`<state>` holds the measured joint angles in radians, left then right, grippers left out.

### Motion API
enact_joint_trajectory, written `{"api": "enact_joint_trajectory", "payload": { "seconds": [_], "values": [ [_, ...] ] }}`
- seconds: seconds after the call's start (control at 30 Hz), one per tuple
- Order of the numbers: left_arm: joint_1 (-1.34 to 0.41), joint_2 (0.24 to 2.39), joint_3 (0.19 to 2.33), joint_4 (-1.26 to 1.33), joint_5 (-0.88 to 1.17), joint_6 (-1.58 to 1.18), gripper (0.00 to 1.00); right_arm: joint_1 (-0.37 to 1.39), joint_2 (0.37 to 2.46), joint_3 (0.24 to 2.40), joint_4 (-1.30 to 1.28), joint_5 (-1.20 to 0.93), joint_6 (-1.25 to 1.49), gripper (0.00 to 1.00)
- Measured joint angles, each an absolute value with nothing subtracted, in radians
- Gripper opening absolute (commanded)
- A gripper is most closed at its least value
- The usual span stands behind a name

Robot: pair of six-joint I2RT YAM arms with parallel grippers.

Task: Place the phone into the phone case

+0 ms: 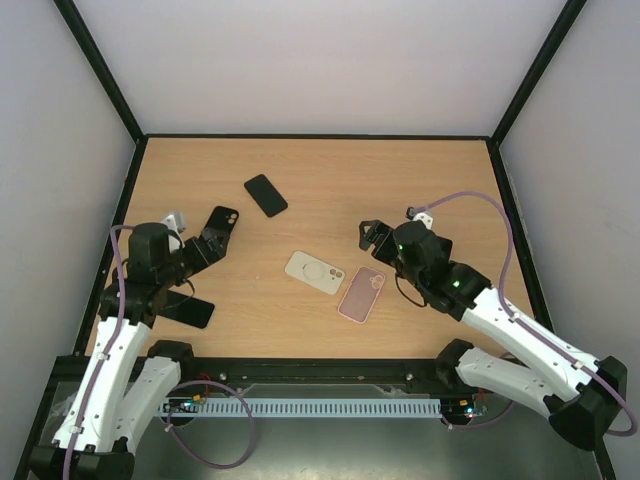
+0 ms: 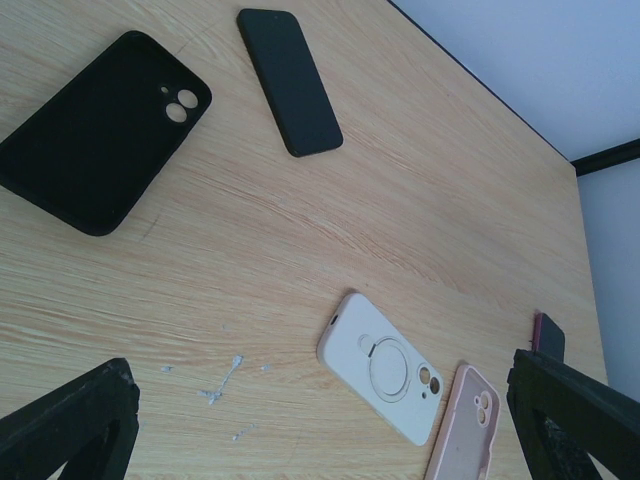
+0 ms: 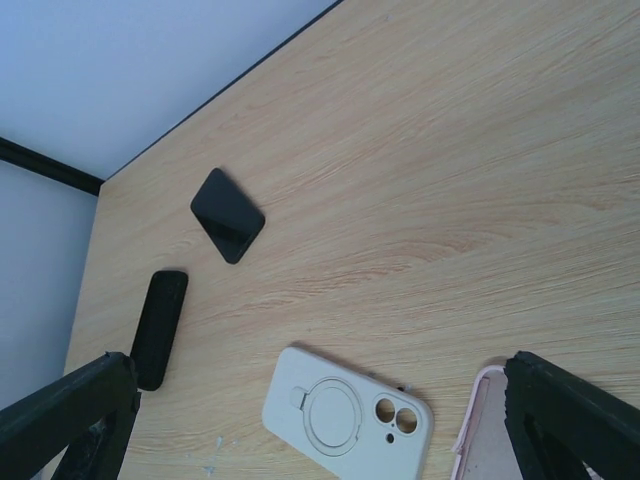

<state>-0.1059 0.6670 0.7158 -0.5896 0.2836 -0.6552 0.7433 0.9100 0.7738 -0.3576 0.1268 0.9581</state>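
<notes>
My left gripper should move back toward the base and down to close across the flat black phone's long edges, as bare wood lies along both.
The black phone (image 1: pixel 265 195) lies flat at the back left of the wooden table; it also shows as the phone (image 2: pixel 290 80) and the phone (image 3: pixel 228 213). A black phone case (image 1: pixel 224 224) with camera holes lies near it, just past my left gripper (image 1: pixel 200 252). A cream case (image 1: pixel 314 272) and a pink case (image 1: pixel 361 293) lie mid-table. My left gripper (image 2: pixel 320 445) is open and empty, above bare wood beside the cream case (image 2: pixel 385 365). My right gripper (image 1: pixel 376 238) is open and empty, above the cream case (image 3: pixel 345 410) and the pink case (image 3: pixel 478 430).
Another flat black slab (image 1: pixel 190 308) lies by the left arm near the front edge. A black frame (image 1: pixel 320 136) and pale walls border the table. White flecks (image 2: pixel 222 380) mark the wood. The black case (image 3: pixel 160 327) lies flat at the left.
</notes>
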Motion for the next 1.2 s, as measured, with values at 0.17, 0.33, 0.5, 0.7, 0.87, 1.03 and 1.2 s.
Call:
{"api": "enact_joint_trajectory", "payload": {
  "seconds": [0.17,0.33,0.5,0.7,0.87,1.03,1.2],
  "values": [
    [-0.106,0.668,0.716,-0.590,0.274,-0.688,1.00,0.743,0.874,0.757,-0.360,0.138,0.966,0.98],
    [-0.106,0.667,0.685,-0.591,0.213,-0.740,1.00,0.743,0.875,0.732,-0.362,0.136,0.978,0.98],
    [-0.105,0.674,0.649,-0.636,0.075,-0.854,0.98,0.742,0.910,0.706,-0.361,0.106,0.994,0.98],
    [-0.060,0.758,0.654,-0.760,-0.094,-0.985,0.97,0.741,0.962,0.670,-0.354,0.038,0.994,0.97],
    [-0.002,0.872,0.668,-0.859,-0.150,-1.065,0.97,0.741,1.008,0.670,-0.356,0.019,0.994,0.98],
    [0.034,0.883,0.661,-0.895,-0.150,-1.119,0.96,0.741,1.012,0.670,-0.353,0.006,0.995,0.98],
    [0.052,0.888,0.631,-0.898,-0.150,-1.150,0.96,0.741,1.011,0.658,-0.342,-0.001,1.000,0.98]
  ]
}}
